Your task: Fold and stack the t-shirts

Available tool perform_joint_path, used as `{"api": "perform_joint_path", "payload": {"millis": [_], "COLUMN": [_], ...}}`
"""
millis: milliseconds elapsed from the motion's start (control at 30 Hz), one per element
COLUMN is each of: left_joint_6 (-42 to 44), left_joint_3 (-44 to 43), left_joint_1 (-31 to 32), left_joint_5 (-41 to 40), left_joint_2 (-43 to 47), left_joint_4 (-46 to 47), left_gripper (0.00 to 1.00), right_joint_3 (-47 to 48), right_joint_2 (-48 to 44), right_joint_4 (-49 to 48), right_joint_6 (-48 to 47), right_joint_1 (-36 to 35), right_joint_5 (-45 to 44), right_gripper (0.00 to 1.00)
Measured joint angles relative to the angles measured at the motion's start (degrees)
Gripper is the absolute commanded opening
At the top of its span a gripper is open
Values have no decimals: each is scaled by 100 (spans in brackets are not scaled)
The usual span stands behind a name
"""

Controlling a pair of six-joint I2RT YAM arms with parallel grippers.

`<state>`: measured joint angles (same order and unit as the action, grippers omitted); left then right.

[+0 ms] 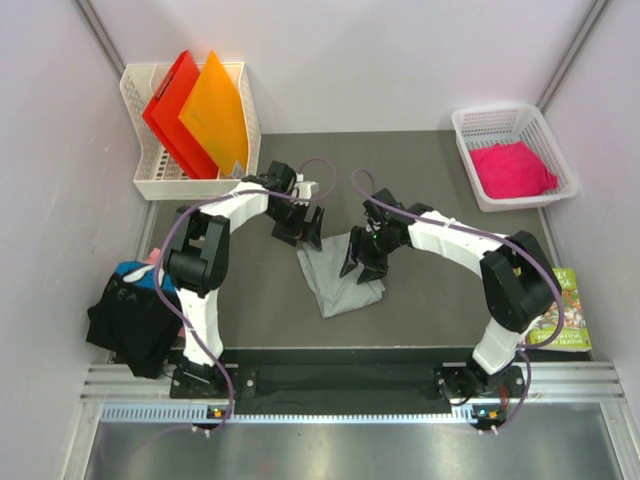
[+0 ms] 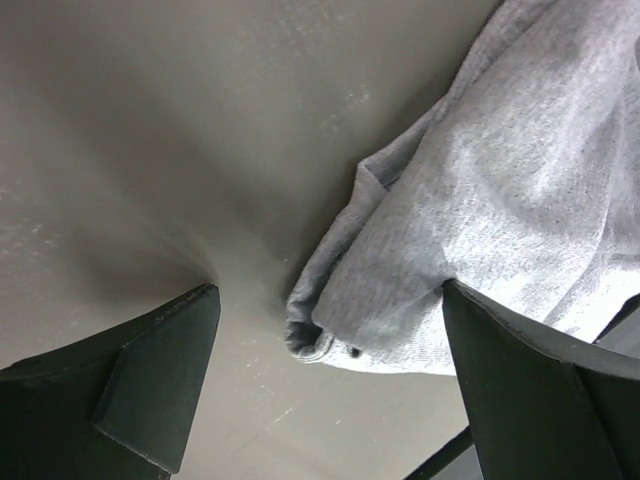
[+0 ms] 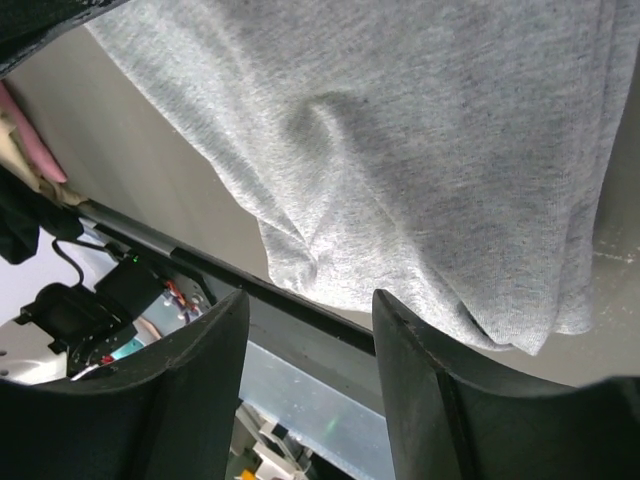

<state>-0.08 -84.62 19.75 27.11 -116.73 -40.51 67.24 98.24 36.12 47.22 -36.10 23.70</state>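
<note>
The grey corner is closer to one finger than the other, so I need to lower my left gripper slightly and move it toward the right gripper, with its fingers on either side of the rolled hem (image 2: 330,335).
A light grey t-shirt (image 1: 340,278) lies crumpled and partly folded in the middle of the dark table. My left gripper (image 1: 301,228) stands open at its far left corner. In the left wrist view a rolled grey hem (image 2: 330,335) lies between the wide-apart fingers of the left gripper (image 2: 328,300), close to the right one. My right gripper (image 1: 363,260) hovers over the shirt's right side. It is open (image 3: 310,300), with the grey cloth (image 3: 420,150) just beyond its fingertips. A pink t-shirt (image 1: 512,168) sits in the right basket. A black t-shirt (image 1: 130,318) hangs off the table's left edge.
A white basket (image 1: 150,185) at the back left holds red and orange folders (image 1: 200,115). Another white basket (image 1: 470,130) stands at the back right. A green book (image 1: 568,310) lies at the right edge. The arms' mounting rail (image 1: 340,380) runs along the near edge.
</note>
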Motion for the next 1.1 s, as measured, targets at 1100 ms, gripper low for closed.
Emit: {"api": "perform_joint_path", "payload": {"millis": [1100], "left_joint_6": [153], "left_joint_3": [490], "left_joint_1": [372], "left_joint_5": [284], "left_joint_2": [192], "left_joint_4": [234], "left_gripper": [69], "right_joint_3": [-168], "right_joint_2": [275], "right_joint_4": [-424], "right_joint_6": [299], "right_joint_1": [-289], "right_joint_5": [4], "right_gripper": [46]}}
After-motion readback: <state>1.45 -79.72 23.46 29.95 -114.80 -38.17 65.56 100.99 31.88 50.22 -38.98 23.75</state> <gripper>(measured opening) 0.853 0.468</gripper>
